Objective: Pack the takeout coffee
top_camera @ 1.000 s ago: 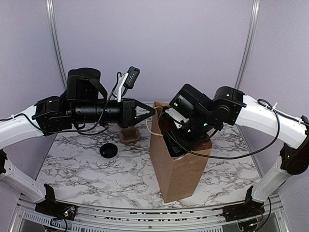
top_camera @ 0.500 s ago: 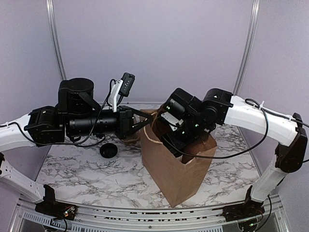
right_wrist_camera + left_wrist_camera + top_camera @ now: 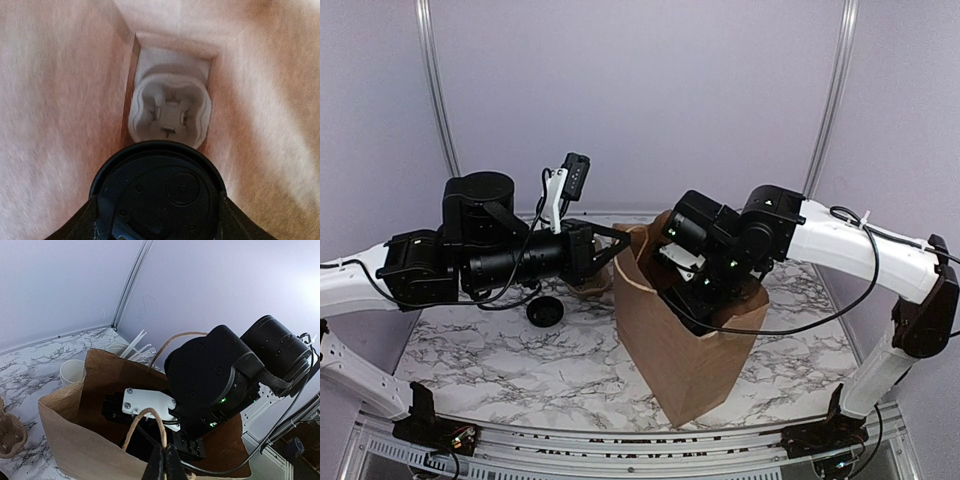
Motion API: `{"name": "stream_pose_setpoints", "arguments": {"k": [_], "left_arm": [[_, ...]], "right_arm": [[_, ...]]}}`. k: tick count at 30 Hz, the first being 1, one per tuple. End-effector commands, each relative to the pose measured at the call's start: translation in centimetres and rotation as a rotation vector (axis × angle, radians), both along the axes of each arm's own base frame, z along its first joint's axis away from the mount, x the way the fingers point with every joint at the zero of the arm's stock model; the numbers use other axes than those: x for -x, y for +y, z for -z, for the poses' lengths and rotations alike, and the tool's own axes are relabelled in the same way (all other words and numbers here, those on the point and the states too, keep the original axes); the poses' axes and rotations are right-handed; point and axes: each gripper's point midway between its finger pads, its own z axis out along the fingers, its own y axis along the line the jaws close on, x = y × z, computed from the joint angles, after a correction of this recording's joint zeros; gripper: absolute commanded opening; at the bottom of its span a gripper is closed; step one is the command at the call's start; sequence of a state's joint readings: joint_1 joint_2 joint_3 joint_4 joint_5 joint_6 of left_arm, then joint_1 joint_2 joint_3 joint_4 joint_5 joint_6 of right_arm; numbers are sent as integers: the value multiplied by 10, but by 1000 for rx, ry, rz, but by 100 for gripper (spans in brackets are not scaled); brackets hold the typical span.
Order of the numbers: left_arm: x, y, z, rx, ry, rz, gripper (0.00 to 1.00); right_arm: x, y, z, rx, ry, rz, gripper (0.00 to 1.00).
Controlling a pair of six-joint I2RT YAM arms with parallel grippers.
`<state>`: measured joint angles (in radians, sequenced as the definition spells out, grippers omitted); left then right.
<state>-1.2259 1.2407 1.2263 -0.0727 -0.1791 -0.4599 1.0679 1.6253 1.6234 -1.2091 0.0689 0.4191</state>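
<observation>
I will next lower the takeout coffee with my right gripper between the bag's sides onto the pale pulp cup carrier (image 3: 170, 112), well below it, and let go of the takeout coffee there.
A brown paper bag (image 3: 670, 360) stands tilted mid-table, its mouth open. My left gripper (image 3: 166, 452) is shut on the bag's near twine handle (image 3: 150, 415), holding that side up at the bag's left rim (image 3: 620, 240). My right gripper (image 3: 157, 220) reaches down inside the bag, its fingers (image 3: 80, 222) closed around the takeout coffee. Only the coffee's round black lid (image 3: 157, 195) shows; the cup body is hidden beneath it. Below it, at the bottom of the bag, lies a pale pulp cup carrier (image 3: 170, 112). In the top view the right wrist (image 3: 705, 270) fills the bag's mouth.
A loose black lid (image 3: 545, 311) lies on the marble table left of the bag. A brown pulp carrier (image 3: 10, 437) sits behind it. A lidless white cup (image 3: 72, 371) and a tumbler with sticks (image 3: 132, 345) stand behind the bag. The bag's walls close around the right gripper.
The bag's top has been pulled left and the bag now leans. My left arm moved slightly left with the handle. The right wrist shifted slightly with the bag.
</observation>
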Motion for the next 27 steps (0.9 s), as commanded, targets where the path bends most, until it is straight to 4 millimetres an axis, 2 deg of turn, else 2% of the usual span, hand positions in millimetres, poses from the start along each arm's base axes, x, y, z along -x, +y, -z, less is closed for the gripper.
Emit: {"name": "stream_pose_setpoints", "arguments": {"k": [1,20,27], "left_arm": [[-1,4,-11,45,-24,-21,0],[0,1,-13,55,-25,-9,0],[0,0,-13,53,-26,-7,0]], "right_arm": [[10,-13,-7,3,13,8,48],[7,-13,42,11,33,33,49],[8,-20,50,42,35,37,49]]}}
